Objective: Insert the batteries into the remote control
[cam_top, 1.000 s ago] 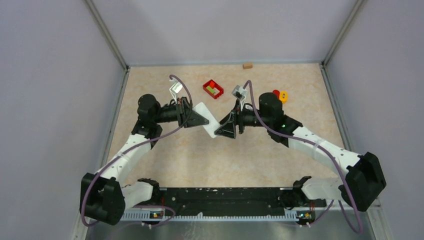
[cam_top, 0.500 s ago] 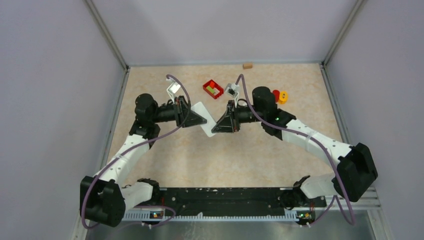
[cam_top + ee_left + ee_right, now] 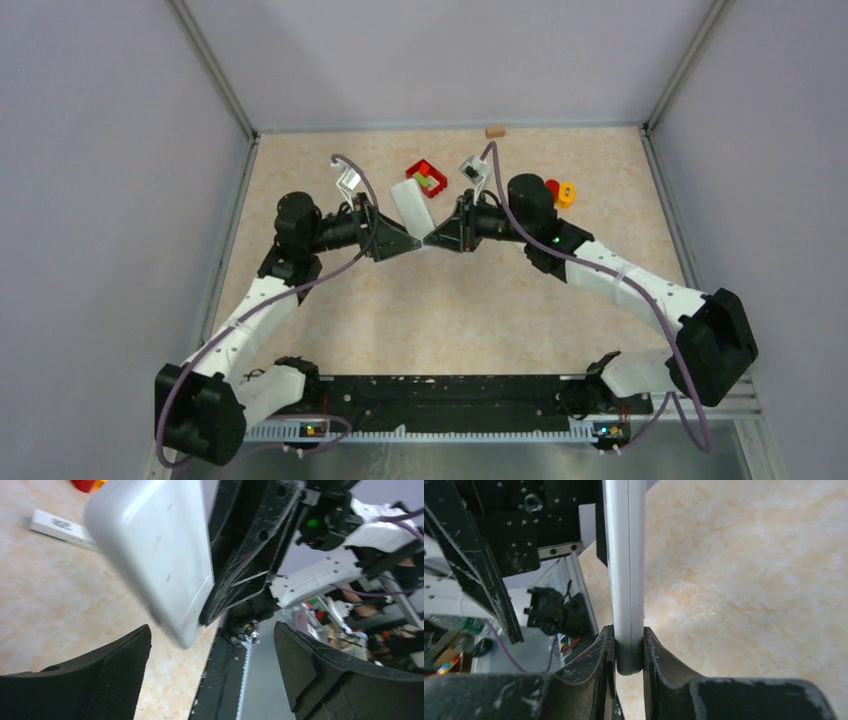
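My right gripper draws the remote control (image 3: 408,203) away from my open left gripper next and, tilting downward, lowers it beside the flat white piece.
The remote control (image 3: 408,203) is a white slab held off the table at mid-table, its free end pointing toward the back. My right gripper (image 3: 432,237) is shut on its near end. In the right wrist view the remote control (image 3: 624,570) shows edge-on, clamped between the two fingers of that gripper (image 3: 629,650). My left gripper (image 3: 405,245) sits just beside it. In the left wrist view the left gripper (image 3: 212,670) stands open, with the remote control (image 3: 155,555) beyond its fingertips and untouched. I cannot make out the batteries in any view.
A red tray (image 3: 427,178) holding green and yellow bits stands behind the remote control. A red and yellow object (image 3: 560,190) lies at the right and a small wooden block (image 3: 494,131) by the back wall. A flat white piece (image 3: 60,526) lies on the table.
The right gripper closed on the remote control, then the left gripper opened and let go. The remote control swung so that its free end points toward the back.
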Controlling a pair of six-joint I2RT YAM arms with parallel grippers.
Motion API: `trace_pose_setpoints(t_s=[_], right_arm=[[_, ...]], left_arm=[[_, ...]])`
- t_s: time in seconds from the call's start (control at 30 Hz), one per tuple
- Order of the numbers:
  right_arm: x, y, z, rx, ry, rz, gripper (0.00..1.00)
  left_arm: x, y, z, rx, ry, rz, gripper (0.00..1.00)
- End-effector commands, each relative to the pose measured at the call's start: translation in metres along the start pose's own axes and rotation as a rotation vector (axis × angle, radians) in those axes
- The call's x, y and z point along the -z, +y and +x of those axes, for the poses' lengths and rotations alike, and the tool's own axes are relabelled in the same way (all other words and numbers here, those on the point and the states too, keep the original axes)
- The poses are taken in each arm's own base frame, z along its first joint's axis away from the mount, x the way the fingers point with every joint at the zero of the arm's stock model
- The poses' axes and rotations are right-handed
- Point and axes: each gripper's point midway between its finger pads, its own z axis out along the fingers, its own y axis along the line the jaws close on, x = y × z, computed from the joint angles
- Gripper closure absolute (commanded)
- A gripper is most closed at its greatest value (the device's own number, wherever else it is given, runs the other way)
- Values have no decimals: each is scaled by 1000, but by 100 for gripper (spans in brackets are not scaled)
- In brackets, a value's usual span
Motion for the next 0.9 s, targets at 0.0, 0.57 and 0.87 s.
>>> trace_pose_setpoints(t_s=[0.0, 0.57, 0.87], right_arm=[[24, -13, -37, 110, -153, 175, 100], [101, -190, 13, 194, 168, 1267, 100], [84, -218, 63, 338, 463, 1436, 100]], left_arm=[[7, 16, -32, -67, -128, -180, 1], [103, 99, -49, 43, -357, -910, 1], [109, 104, -44, 2, -316, -945, 1]])
